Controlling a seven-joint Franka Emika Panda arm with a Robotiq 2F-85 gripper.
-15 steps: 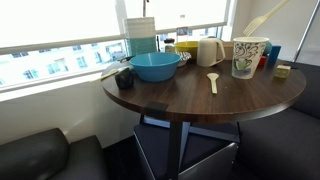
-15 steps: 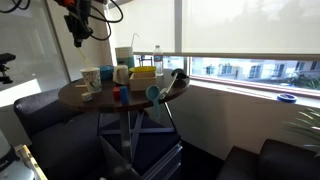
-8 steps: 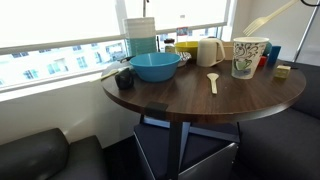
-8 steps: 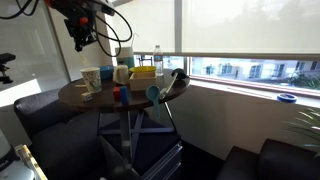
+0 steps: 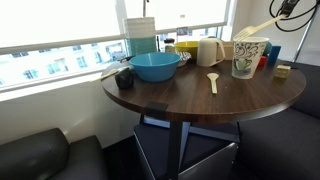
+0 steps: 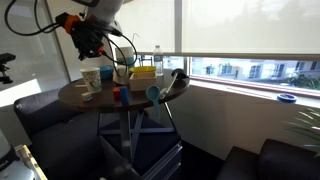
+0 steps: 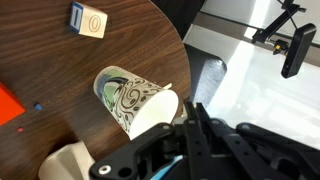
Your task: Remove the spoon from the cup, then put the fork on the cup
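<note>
The fork still slants above the cup's rim, so my gripper should go down beside the tall cream cup and let go of the fork across the cup's opening (image 5: 250, 41) (image 7: 155, 111).
The tall cream cup (image 5: 248, 57) with the dark green pattern stands upright near the far right of the round table; it also shows in an exterior view (image 6: 90, 77) and the wrist view (image 7: 130, 100). The small pale spoon (image 5: 213, 81) lies flat on the table, left of the cup. My gripper (image 5: 288, 11) is shut on the long pale fork (image 5: 262, 27), which slants down to the left above the cup's rim. In an exterior view the gripper (image 6: 87, 44) hangs just above the cup. In the wrist view the gripper (image 7: 193, 108) has its jaws together beside the cup's mouth.
A white handled jug (image 5: 209, 51), a blue bowl (image 5: 155, 66) and stacked containers (image 5: 141, 35) stand behind the spoon. A small blue block (image 5: 274, 54) and a small box (image 5: 283, 71) sit right of the cup. The table edge (image 7: 175, 40) is close to the cup.
My arm has come down and in towards the cup, carrying the fork; the gripper now shows at the top right. Spoon and cup have not moved.
</note>
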